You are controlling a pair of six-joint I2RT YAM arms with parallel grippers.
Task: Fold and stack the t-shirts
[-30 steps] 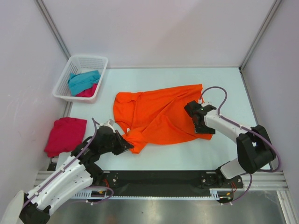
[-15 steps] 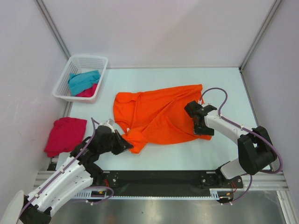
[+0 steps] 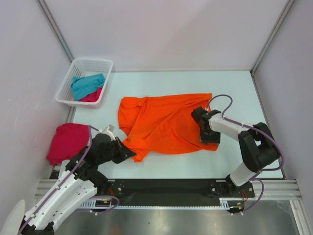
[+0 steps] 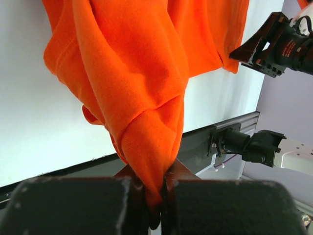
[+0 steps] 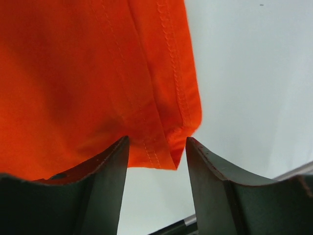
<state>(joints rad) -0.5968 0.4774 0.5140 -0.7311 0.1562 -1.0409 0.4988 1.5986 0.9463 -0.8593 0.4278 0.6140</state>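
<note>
My left gripper will carry the orange t-shirt's corner outward next and let go of it over the orange t-shirt's side by the crimson t-shirt, because that side lies outward of my left gripper.
The orange t-shirt [image 3: 166,122] lies spread and creased in the middle of the table. My left gripper [image 3: 126,152] is shut on its near left corner, and the cloth bunches up between the jaws [image 4: 157,196]. My right gripper [image 3: 208,135] stands open over the shirt's near right hem corner [image 5: 171,142], a finger on each side of it. A crimson t-shirt [image 3: 68,141] lies folded at the table's left edge. A teal t-shirt [image 3: 87,84] and a pink t-shirt [image 3: 93,96] sit in the basket.
The white lattice basket [image 3: 84,63] stands at the far left corner. A black rail [image 3: 166,188] runs along the near edge. White walls close in the back and both sides. The right arm [image 4: 283,41] shows in the left wrist view.
My left gripper has drawn the orange corner a little to the left and nearer. The right gripper has shifted slightly left along the hem. The shirt has slid left with them.
</note>
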